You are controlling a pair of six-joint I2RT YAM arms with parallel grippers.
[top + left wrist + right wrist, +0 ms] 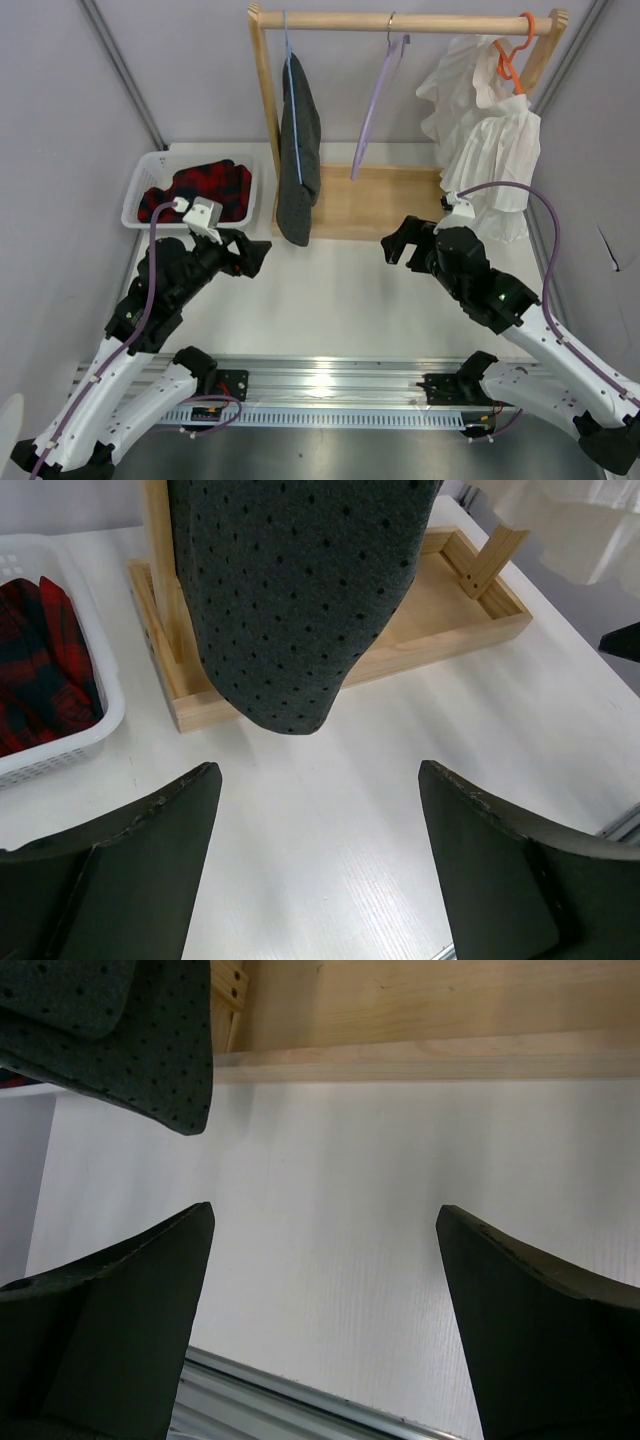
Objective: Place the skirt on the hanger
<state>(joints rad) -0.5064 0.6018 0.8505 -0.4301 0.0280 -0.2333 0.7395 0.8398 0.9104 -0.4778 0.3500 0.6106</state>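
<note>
Next, my left gripper moves outward and down onto the skirt's far corner by the rack (238, 169), since that corner lies outward and below it in the basket (140, 180).
The red-and-navy plaid skirt (200, 188) lies bunched in a white basket (140, 180) at the left; it also shows in the left wrist view (40, 660). The pale lilac hanger (375, 105) hangs empty by its silver hook from the wooden rail (400, 22). My left gripper (252, 255) is open and empty over the table, right of the basket (70, 750). My right gripper (395, 245) is open and empty over the table, below the hanger. Both wrist views show the fingers (150, 850) (130, 1310) wide apart above bare table.
A dark grey speckled garment (298, 150) hangs on a light blue hanger left of the lilac one, also in the wrist views (300, 590) (130, 1030). A white ruffled garment (480, 130) hangs on an orange hanger (512, 55). The rack's wooden base tray (370, 205) lies behind the grippers.
</note>
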